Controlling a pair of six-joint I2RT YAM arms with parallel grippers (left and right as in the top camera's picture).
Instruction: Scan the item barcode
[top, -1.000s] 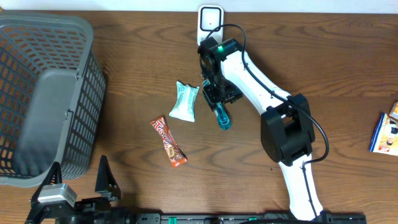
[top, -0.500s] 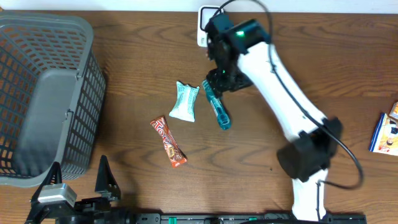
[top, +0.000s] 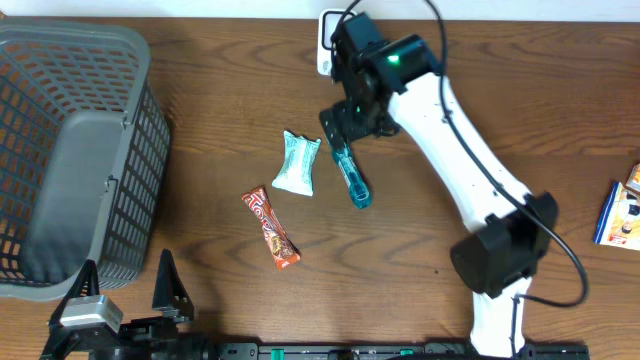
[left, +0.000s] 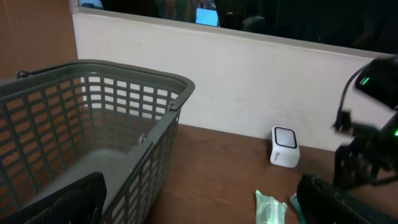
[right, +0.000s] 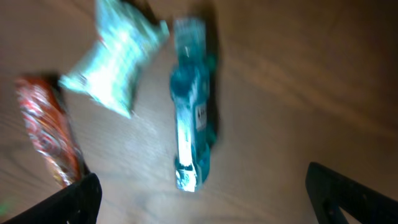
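My open right gripper should next move down onto the far end of the teal tube (right: 189, 38), because the tube (right: 191, 106) lies lengthwise between the spread fingers.
A teal tube-shaped item (top: 351, 178) lies flat on the wooden table, lengthwise below my right gripper (top: 343, 122). That gripper is open, hovers over the tube's far end and holds nothing. In the right wrist view the tube (right: 191, 106) is blurred, lying between and beyond the spread fingers of the right gripper (right: 202, 186). The white barcode scanner (top: 336, 28) stands at the table's far edge, partly behind the right arm; it also shows in the left wrist view (left: 285, 147). My left gripper (top: 125, 278) is open and empty at the near left edge, again as (left: 199, 202).
A mint green packet (top: 297, 162) lies left of the tube and a red candy bar (top: 271, 228) nearer the front. A grey mesh basket (top: 130, 60) fills the left side. A blue box (top: 620, 212) sits at the right edge.
The right gripper has risen, wide open, from over the teal tube, which still lies on the table. The right arm has lifted up, away from the table. The left arm has not moved.
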